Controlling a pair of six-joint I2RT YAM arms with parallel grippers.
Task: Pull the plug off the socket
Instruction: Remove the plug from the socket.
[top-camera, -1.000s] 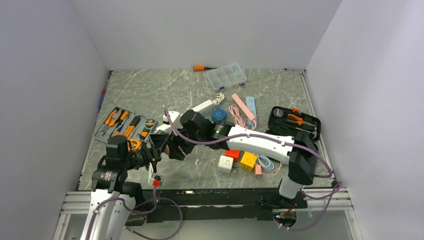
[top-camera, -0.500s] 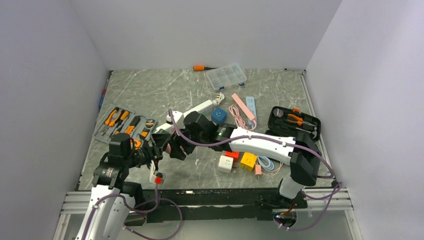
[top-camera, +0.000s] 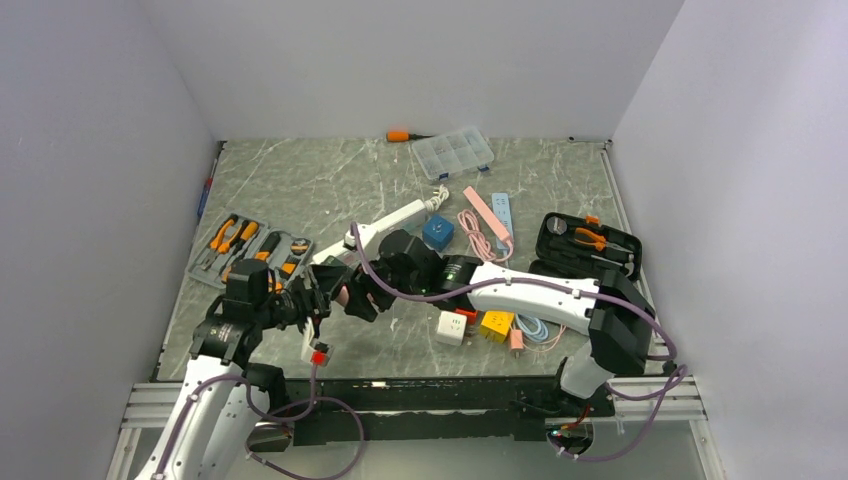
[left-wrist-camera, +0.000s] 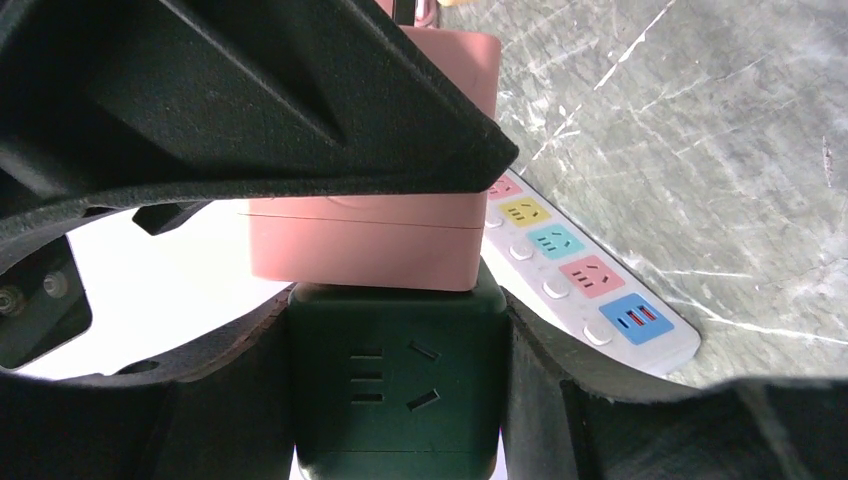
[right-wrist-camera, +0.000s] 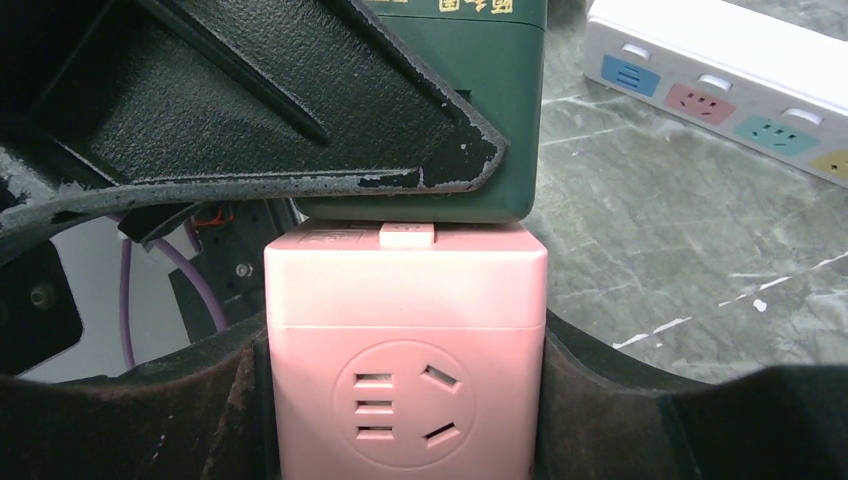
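Observation:
The tabletop beside the white cube is bare, so next I will pull my left gripper back from the pink cube, lower it there and release the green cube.
The socket, a long white power strip (top-camera: 385, 222) with pastel outlet faces, lies on the table; it also shows in the left wrist view (left-wrist-camera: 575, 265) and the right wrist view (right-wrist-camera: 720, 75). The outlets I can see on it hold nothing. My left gripper (top-camera: 318, 297) (left-wrist-camera: 395, 400) is shut on a dark green cube adapter (left-wrist-camera: 395, 370). My right gripper (top-camera: 352, 295) (right-wrist-camera: 405, 400) is shut on a pink cube adapter (right-wrist-camera: 405, 370). The two cubes sit face to face, touching, held above the table near the strip's near end.
An open tool case with orange pliers (top-camera: 250, 255) lies at the left. A blue cube (top-camera: 437, 230) and a pink cable (top-camera: 475, 225) lie behind the right arm. White (top-camera: 452, 327) and yellow (top-camera: 497, 322) cubes lie near the front. A black tool case (top-camera: 588, 243) is at the right.
Both arms have shifted slightly; the left arm has moved a little right and the right forearm has swung nearer. The two cubes stay joined between the shut grippers.

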